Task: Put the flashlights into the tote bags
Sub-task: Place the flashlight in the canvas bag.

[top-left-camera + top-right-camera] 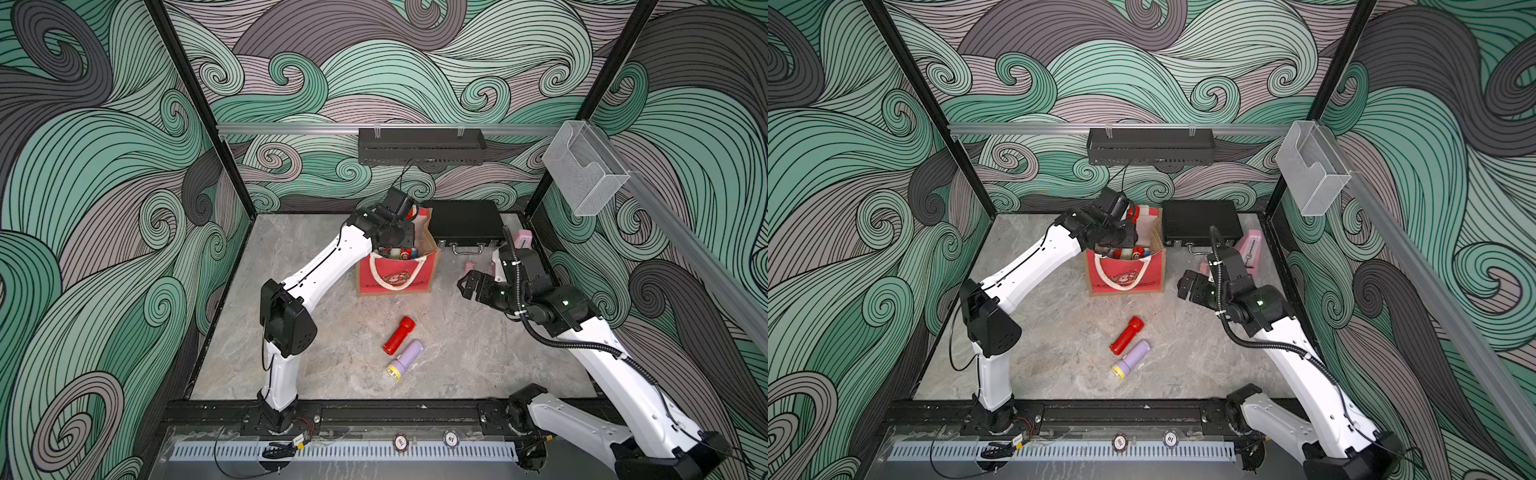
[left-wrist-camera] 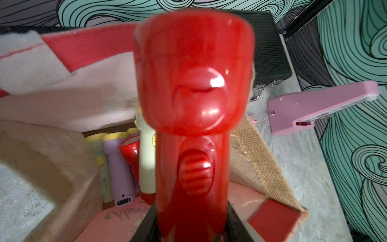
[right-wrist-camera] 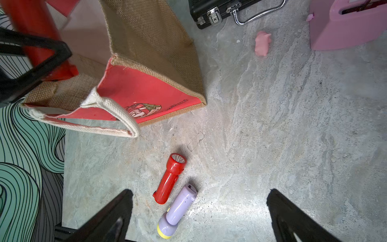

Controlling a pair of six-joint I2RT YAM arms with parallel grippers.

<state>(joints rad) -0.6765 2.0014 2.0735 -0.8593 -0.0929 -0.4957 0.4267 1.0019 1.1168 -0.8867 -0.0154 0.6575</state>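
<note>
The robot next needs to lower its left gripper through the tote bag's opening, beside the pale green flashlight, to let go of the red flashlight, because the red flashlight hangs over that opening.
My left gripper is shut on a red flashlight, holding it over the open mouth of the tote bag, a boxy jute bag with a red front and white handles. Several flashlights lie inside the bag: a lilac one, a pale green one and a red one. On the table in front of the bag lie a red flashlight and a lilac, yellow-rimmed flashlight. My right gripper hovers open to the right of the bag, with nothing between its fingers.
A black hard case lies behind the bag on the right. A pink metronome stands at the back right, with a small pink lump on the table near it. Patterned walls close in the table's sides.
</note>
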